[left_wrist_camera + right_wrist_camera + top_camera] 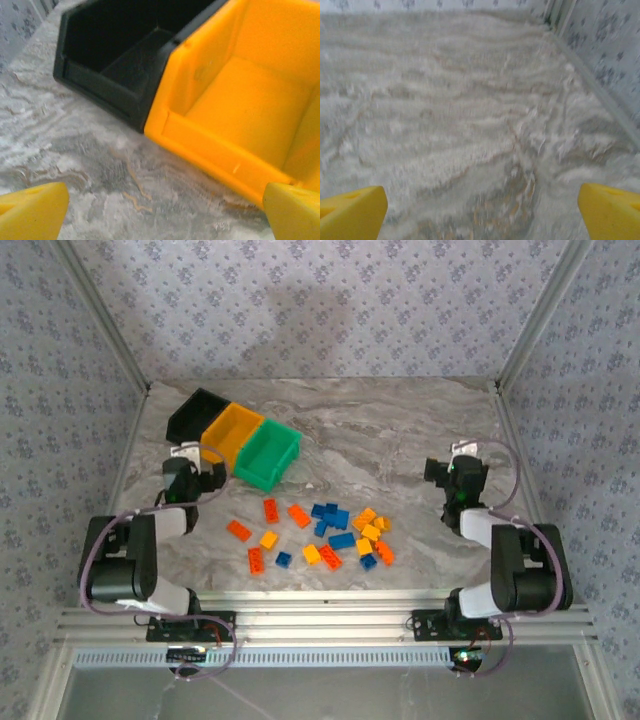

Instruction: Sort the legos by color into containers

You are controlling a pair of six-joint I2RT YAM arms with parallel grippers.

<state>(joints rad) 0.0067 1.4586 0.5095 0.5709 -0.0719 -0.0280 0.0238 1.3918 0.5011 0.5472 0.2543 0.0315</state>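
Note:
Next, my right gripper crosses the bare marble toward the green container and lowers over its outer side (293, 451), since that side stands free at the end of the container row.
Several legos (330, 533) in red-orange, yellow-orange and blue lie scattered on the marble table between the two arms. Three containers stand in a slanted row at the back left: black (195, 413), yellow-orange (232, 433) and green (268, 454). My left gripper (187, 455) sits just in front of the black and yellow-orange bins, open and empty; in the left wrist view the black bin (120, 55) and yellow-orange bin (240, 100) lie close ahead, both empty where they show. My right gripper (455, 466) is open over bare table at the right, nothing between its yellow fingertips (350, 212).
Patterned walls close in the table (400, 430) on three sides, with a metal corner post (535, 315) at the back right. A metal rail (330, 620) runs along the near edge by the arm bases. Bare marble lies behind the bricks.

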